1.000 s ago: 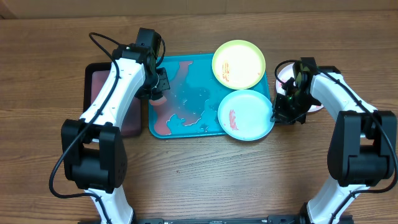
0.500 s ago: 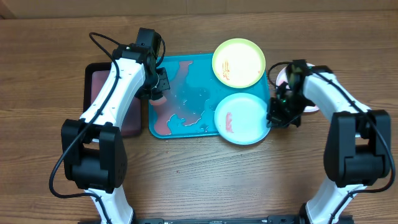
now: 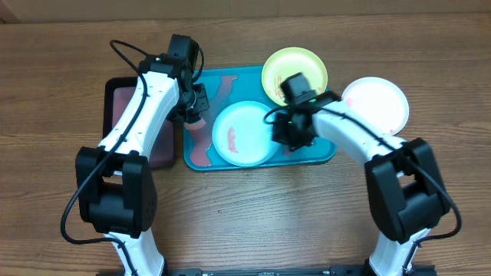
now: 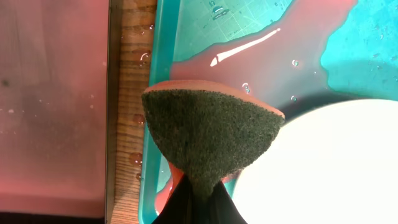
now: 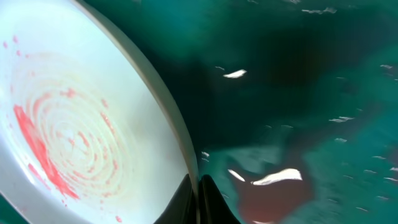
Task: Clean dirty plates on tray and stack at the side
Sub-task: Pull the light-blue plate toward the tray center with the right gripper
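Note:
Next, my right gripper will shift the red-smeared plate toward the sponge (image 4: 208, 134), which lies to its left in the overhead view, and release the plate's rim.
The turquoise tray (image 3: 322, 153) lies mid-table, wet with reddish liquid. The pale aqua plate (image 3: 244, 133), with a red smear, sits on its middle. My right gripper (image 3: 281, 130) is shut on this plate's right rim; the right wrist view shows the plate (image 5: 74, 130) and the fingers (image 5: 198, 196) pinching its edge. The yellow-green plate (image 3: 294, 70) rests on the tray's far right corner, partly hidden by the right arm. The white plate (image 3: 375, 105) lies on the table right of the tray. My left gripper (image 4: 200, 202) is shut on a green-faced sponge (image 4: 208, 134) over the tray's left edge (image 4: 163, 74).
A smaller black tray with a pinkish inside (image 3: 123, 107) lies left of the turquoise tray; it also shows in the left wrist view (image 4: 50, 93). A strip of bare wood (image 4: 132, 112) separates the two trays.
My right gripper has dragged the aqua plate left from the tray's right corner to its middle. The white plate is uncovered at the right. The left arm has not moved.

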### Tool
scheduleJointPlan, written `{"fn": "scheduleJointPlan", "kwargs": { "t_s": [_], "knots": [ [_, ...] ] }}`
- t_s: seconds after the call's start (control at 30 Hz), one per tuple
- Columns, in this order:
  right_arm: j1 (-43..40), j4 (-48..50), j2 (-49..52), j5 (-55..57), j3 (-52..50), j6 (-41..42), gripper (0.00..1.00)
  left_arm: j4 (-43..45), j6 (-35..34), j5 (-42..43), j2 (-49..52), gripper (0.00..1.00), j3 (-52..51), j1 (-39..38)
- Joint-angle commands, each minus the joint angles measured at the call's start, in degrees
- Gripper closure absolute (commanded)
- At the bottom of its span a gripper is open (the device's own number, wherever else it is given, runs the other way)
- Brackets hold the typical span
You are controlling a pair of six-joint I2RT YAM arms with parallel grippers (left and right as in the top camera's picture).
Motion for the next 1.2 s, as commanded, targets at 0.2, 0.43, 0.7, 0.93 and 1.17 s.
{"fn": "scheduleJointPlan", "kwargs": {
  "t_s": [0.2, 0.43, 0.7, 0.93, 1.17],
  "knots": [
    [5.9, 6.4, 0.4, 6.7, 1.4, 12.4, 0.96, 0.1, -0.8, -0.8, 0.2, 0.96, 1.3, -0.4],
    [5.2, 7.0, 0.6, 6.6, 1.4, 7.1, 0.67, 0.1, -0.8, -0.7, 0.2, 0.96, 1.3, -0.4],
    [4.0, 8.7, 2.6, 5.2, 1.4, -6.6, 0.66, 0.2, -0.8, -0.7, 0.2, 0.96, 1.3, -0.5],
    [4.0, 10.5, 4.8, 4.3, 1.4, -6.7, 0.85, 0.8, -0.8, -0.8, 0.2, 0.96, 1.3, -0.5],
    [4.1, 10.6, 4.8, 4.1, 1.4, -5.8, 0.96, 2.3, -0.2, -0.8, 0.5, 0.96, 1.3, -1.9]
  ]
}}
